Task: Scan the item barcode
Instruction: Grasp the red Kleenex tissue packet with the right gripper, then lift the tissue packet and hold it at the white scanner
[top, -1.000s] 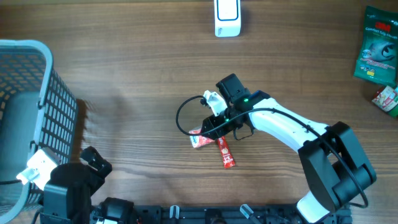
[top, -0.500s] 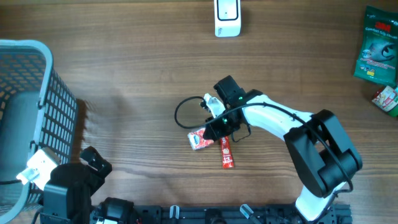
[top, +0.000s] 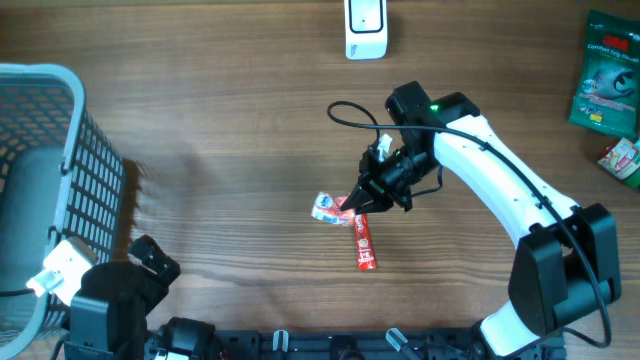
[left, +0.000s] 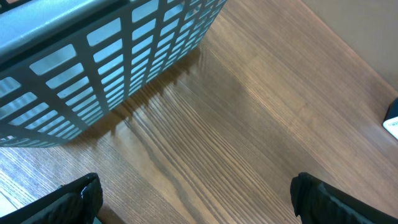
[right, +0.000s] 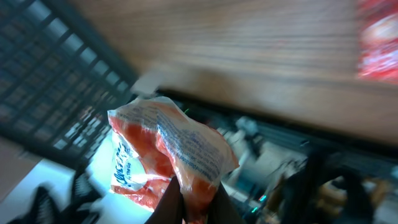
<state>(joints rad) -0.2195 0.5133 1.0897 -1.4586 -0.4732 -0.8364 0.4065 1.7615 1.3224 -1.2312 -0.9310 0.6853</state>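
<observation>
The right gripper should next move outward over the scanner (top: 365, 28), then across to release the item by the green pouch, as the pouch is to the gripper's right in the overhead view.
The item, a crumpled red and white snack packet (top: 328, 208), hangs just above the table's middle, pinched at one end by my right gripper (top: 357, 200). In the right wrist view the packet (right: 163, 149) fills the centre with small print facing the camera, and the gripper (right: 196, 204) is shut on its lower edge. No barcode is readable on it. A white scanner (top: 365, 28) stands at the far edge of the table. My left gripper (left: 199, 205) is open over bare wood beside the basket, its fingertips (left: 84, 198) wide apart.
A grey mesh basket (top: 60, 130) stands at the left, and its wall (left: 124, 56) shows close in the left wrist view. A red stick packet (top: 364, 246) lies on the table below the held item. A green pouch (top: 607, 72) and a red-white packet (top: 622, 157) lie at the far right.
The right gripper closed on the snack packet, lifted it off the table and swung up and to the right. The left arm has not moved.
</observation>
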